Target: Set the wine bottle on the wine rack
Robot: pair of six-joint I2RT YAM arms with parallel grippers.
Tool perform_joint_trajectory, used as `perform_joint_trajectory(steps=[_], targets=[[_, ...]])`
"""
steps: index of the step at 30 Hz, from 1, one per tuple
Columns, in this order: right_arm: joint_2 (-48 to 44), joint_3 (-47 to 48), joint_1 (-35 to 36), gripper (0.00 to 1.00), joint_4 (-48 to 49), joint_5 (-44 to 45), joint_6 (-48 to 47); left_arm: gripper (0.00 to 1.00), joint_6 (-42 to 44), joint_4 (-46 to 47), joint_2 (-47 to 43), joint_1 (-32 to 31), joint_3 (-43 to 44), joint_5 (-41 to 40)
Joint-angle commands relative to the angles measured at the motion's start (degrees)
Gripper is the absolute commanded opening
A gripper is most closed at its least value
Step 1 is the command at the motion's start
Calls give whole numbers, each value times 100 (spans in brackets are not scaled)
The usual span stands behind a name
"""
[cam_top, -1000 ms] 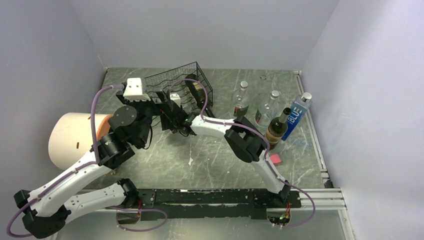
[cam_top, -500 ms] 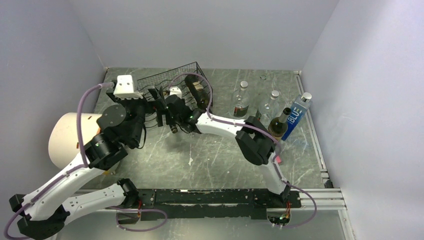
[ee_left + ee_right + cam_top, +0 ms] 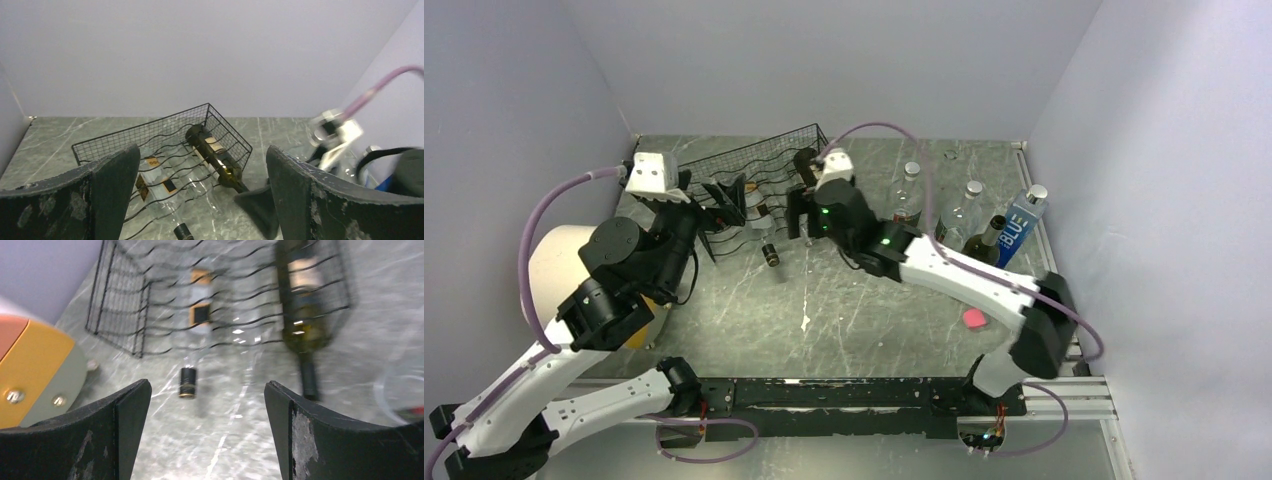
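Note:
The dark wine bottle is still off the rack and stands to the right of my right gripper in the top view. I need to swing my right gripper that way onto the bottle's neck.
The black wire wine rack stands at the back left of the table. A clear bottle with a black cap lies in its waves, neck sticking out toward me; it shows in the left wrist view and the right wrist view. A dark green wine bottle lies in the row at the right end. My left gripper is open and empty just left of the clear bottle. My right gripper is open and empty, raised in front of the rack's right end.
Three clear bottles, a dark wine bottle and a blue bottle stand at the right. A pink block lies near the right arm. A big white and orange cylinder lies at the left edge.
Both grippers have drawn back from the rack. The left arm has moved left. The right arm has lifted and swung right. The clear bottle stays lying in the rack.

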Motion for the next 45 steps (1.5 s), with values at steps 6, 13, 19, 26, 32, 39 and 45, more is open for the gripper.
perform_joint_trajectory(steps=[6,13,19,26,32,39,45], targets=[[-2076,-376,-181,88,-1404,3105,-1180,100,-170,279,219,36,-137,783],[-2679,-142,-1501,90,-1909,3595,-1490,99,-289,428,539,41,-69,1128],[-3158,-392,-2253,80,-2377,4149,-675,99,-349,613,628,41,-191,1354],[-3576,-836,-2311,76,-3176,4202,174,98,-378,628,916,33,-179,1489],[-3847,-1229,-2320,64,-3557,4024,568,97,-270,650,921,34,-175,1857],[-3954,-1405,-2319,60,-3749,4134,736,97,-208,894,791,42,-342,2189],[-3988,-1681,-2339,50,-3437,3937,523,96,-264,802,822,41,-351,2131]])
